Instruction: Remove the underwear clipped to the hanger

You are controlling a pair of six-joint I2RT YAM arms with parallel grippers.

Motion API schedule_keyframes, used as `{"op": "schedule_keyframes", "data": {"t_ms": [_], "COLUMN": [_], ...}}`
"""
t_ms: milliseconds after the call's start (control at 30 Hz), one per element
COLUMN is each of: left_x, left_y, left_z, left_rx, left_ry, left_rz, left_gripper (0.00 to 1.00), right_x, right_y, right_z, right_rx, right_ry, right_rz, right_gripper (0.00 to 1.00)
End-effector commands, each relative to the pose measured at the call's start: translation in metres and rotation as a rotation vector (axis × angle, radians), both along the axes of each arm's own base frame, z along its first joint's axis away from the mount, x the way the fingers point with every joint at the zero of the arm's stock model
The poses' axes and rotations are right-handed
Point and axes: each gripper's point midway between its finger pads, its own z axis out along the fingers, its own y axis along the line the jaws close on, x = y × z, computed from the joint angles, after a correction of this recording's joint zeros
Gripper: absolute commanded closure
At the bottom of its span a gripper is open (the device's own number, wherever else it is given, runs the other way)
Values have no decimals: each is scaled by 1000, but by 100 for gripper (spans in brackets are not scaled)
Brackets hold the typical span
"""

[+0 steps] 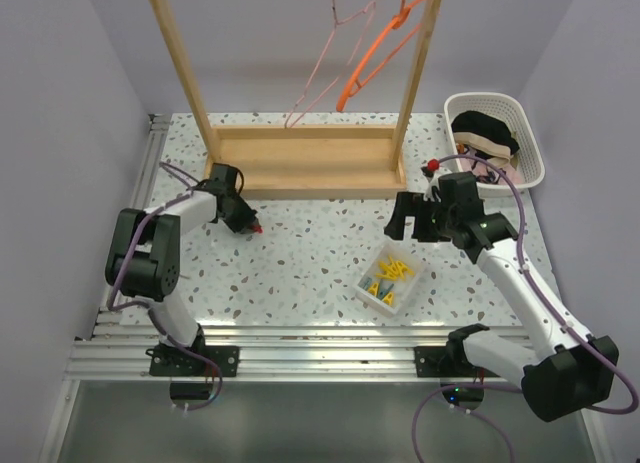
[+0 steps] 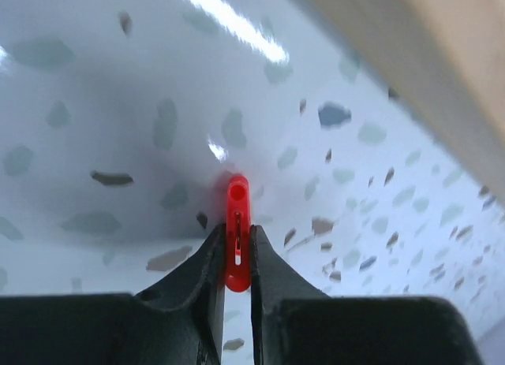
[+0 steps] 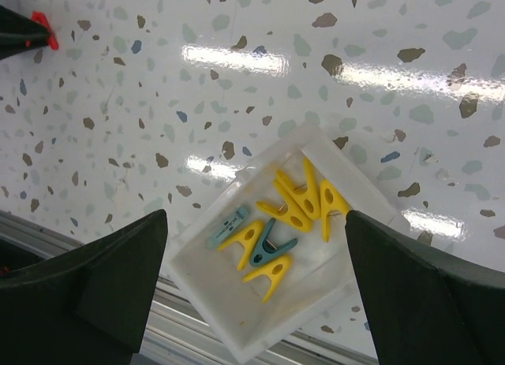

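Note:
The left gripper rises next, moves to the right in the top view over the yellow clips and releases the red one, since the white tray [image 3: 237,302] holds clips.
The underwear lies in a white basket [image 1: 533,143] at the back right: a black brief with beige panels [image 1: 487,133] and a bit of pale pink cloth [image 1: 495,166] below it. A pink wire hanger [image 1: 325,63] and an orange hanger [image 1: 385,43] hang bare on the wooden rack [image 1: 300,153]. My left gripper [image 1: 248,223] [image 2: 237,237] sits low over the table in front of the rack, shut on a red clip [image 2: 237,223]. My right gripper [image 1: 410,223] [image 3: 256,215] is open and empty above a white tray [image 3: 237,302] of clips.
The white tray [image 1: 370,293] holds several yellow clips [image 3: 304,199] and two teal ones [image 3: 268,251]. A small red thing [image 1: 432,166] sits on the right arm, at the end of its cable. The aluminium frame rail [image 1: 300,335] runs along the table's near edge.

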Motion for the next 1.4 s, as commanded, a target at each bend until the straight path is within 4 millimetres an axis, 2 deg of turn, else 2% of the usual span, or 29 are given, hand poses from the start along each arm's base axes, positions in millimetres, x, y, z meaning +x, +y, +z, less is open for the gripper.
{"op": "schedule_keyframes", "data": {"t_ms": [0,33,67,133,200,233,267,333,400,433,467,533,567,633,667,700,767,800,833,867,1000,1033,1067,1100,1133,1167,1200,1300,1367], "left_x": [-40,-46,-58,-71,-85,-86,-96,-94,-107,-116,-131,-141,-155,-163,-174,-169,-175,-170,-170,-168,-169,-169,-170,-169,-167,-166,-164,-158,-156], "left_y": [-47,-59,-84,-108,-147,-160,-176,-193,-217,-227,-240,-257,-269,-285,-295,-303,-311,-317,-316,-322,-333,-334,-336,-336,-336,-335,-333,-327,-319], "left_z": [16,22,29,51,86,101,111,139,154,159,159,156,156,151,150,146,139,136,131,135,121,118,118,116,115,113,111,113,114], "left_rx": [-196,-219,-221,-207,-248,-265,-281,-312,-359,-390,-392,-386,-394,-392,-391,-365,-345,-323,-304,-297,-259,-248,-242,-231,-226,-217,-201,-158,-133], "left_ry": [-67,-95,-135,-212,-325,-379,-406,-486,-531,-536,-547,-531,-537,-530,-533,-531,-516,-518,-494,-516,-488,-477,-483,-483,-487,-486,-488,-505,-505], "left_rz": [-296,-354,-468,-572,-683,-711,-755,-787,-879,-934,-1021,-1090,-1155,-1202,-1252,-1254,-1287,-1280,-1281,-1298,-1338,-1342,-1345,-1340,-1337,-1332,-1322,-1285,-1257], "left_gripper": [100,100,100,100,100,100,100,100,100,100,100,100,100,100,100,100,100,100,100,100,80,72,60,55,45,34,3,0,0], "right_x": [4,5,6,7,9,9,9,8,7,5,4,2,1,0,0,-1,-3,-3,-3,-4,-4,-4,-4,-5,-5,-5,-4,-4,-3], "right_y": [-1,-4,-7,-15,-24,-27,-31,-42,-52,-67,-71,-81,-82,-83,-84,-84,-87,-87,-87,-86,-87,-86,-86,-87,-87,-87,-87,-86,-76], "right_z": [12,11,11,12,13,13,12,8,9,9,9,11,11,12,12,12,14,14,14,15,17,18,19,20,21,22,23,25,27], "right_rx": [13,2,-3,-27,-51,-60,-72,-114,-140,-193,-204,-230,-233,-231,-231,-226,-229,-225,-223,-219,-221,-222,-223,-228,-230,-228,-229,-223,-187], "right_ry": [-47,-49,-54,-63,-73,-67,-63,-47,-38,-34,-26,-26,-25,-22,-23,-22,-28,-26,-28,-29,-33,-35,-37,-39,-40,-43,-48,-57,-65], "right_rz": [-33,-52,-65,-113,-167,-184,-207,-264,-333,-395,-420,-477,-484,-498,-506,-512,-531,-535,-535,-533,-528,-525,-523,-520,-519,-520,-514,-502,-455], "right_gripper": [2,2,2,2,2,2,2,2,2,2,2,2,2,2,2,2,2,2,2,2,2,2,2,2,2,2,2,2,2]}}
